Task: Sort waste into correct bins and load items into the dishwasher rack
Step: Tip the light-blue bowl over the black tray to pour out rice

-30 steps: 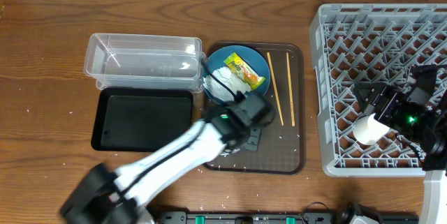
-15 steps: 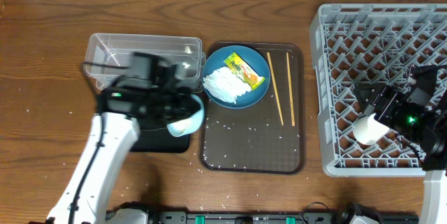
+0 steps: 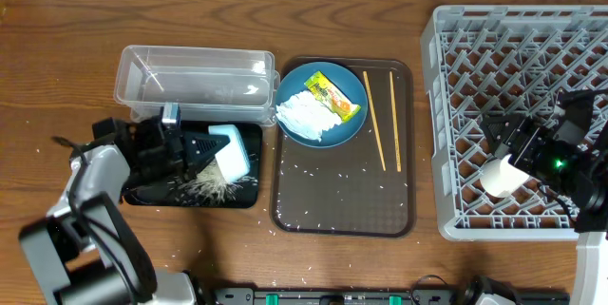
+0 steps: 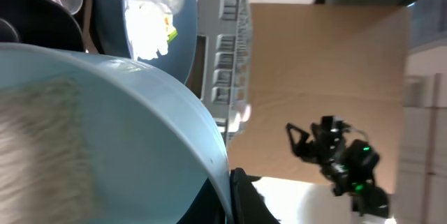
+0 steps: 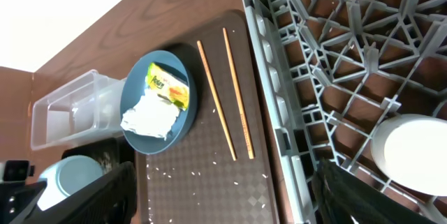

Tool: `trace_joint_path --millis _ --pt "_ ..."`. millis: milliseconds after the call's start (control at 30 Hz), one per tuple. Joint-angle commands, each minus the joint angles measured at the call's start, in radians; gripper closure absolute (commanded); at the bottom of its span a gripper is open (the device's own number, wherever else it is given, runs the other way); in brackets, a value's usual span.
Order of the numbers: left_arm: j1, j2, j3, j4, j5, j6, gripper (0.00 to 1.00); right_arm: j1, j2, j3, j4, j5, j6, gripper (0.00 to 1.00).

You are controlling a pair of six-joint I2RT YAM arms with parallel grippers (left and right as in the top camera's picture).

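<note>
Right of my left gripper in the overhead view is the brown tray's open near end (image 3: 329,206): I should swing there, turning the bowl upright, and bring it down to release.
My left gripper (image 3: 193,146) is shut on the rim of the white bowl with a pale-blue rim (image 3: 231,149) and holds it tipped on its side over the black tray (image 3: 152,191). Rice grains (image 3: 203,183) lie spilled on that tray. In the left wrist view the bowl (image 4: 105,133) fills the left side. The dark-blue plate (image 3: 344,126) holds white tissue (image 3: 302,117) and the snack wrapper (image 3: 333,96). Two chopsticks (image 3: 372,120) lie on the brown tray. My right gripper (image 3: 514,143) is open above the white cup (image 3: 501,175) in the grey rack (image 3: 513,48). The pink cup is out of view.
The clear tub (image 3: 195,82) stands just behind the black tray. The brown serving tray (image 3: 342,200) has loose rice grains scattered on it. More grains lie on the wooden table around the trays. The right wrist view shows the plate (image 5: 179,112) and cup (image 5: 412,147).
My left arm carried the bowl from the brown tray leftward to the black tray and tipped it; rice now lies on the black tray. The right arm has not moved.
</note>
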Motion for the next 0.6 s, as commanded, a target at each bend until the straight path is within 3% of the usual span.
trace_joint_path --millis 0,333,433,467,567 --pt "0.009 0.039 -0.005 0.000 0.093 0.074 0.94 0.008 0.000 0.001 -0.003 0.000 0.002 0.21" --pt "0.009 0.050 -0.005 0.005 0.092 0.100 0.94 0.008 0.000 0.001 -0.003 0.000 0.002 0.21" --pt "0.009 0.050 -0.005 0.066 0.066 0.132 0.94 0.008 0.000 0.001 -0.003 0.000 0.002 0.21" --pt "0.009 0.050 -0.005 0.105 0.031 0.113 0.94 0.008 0.000 0.001 -0.003 0.000 0.002 0.21" --pt "0.006 0.045 -0.002 0.085 0.093 -0.098 0.94 0.008 0.000 0.001 -0.004 0.000 0.002 0.20"
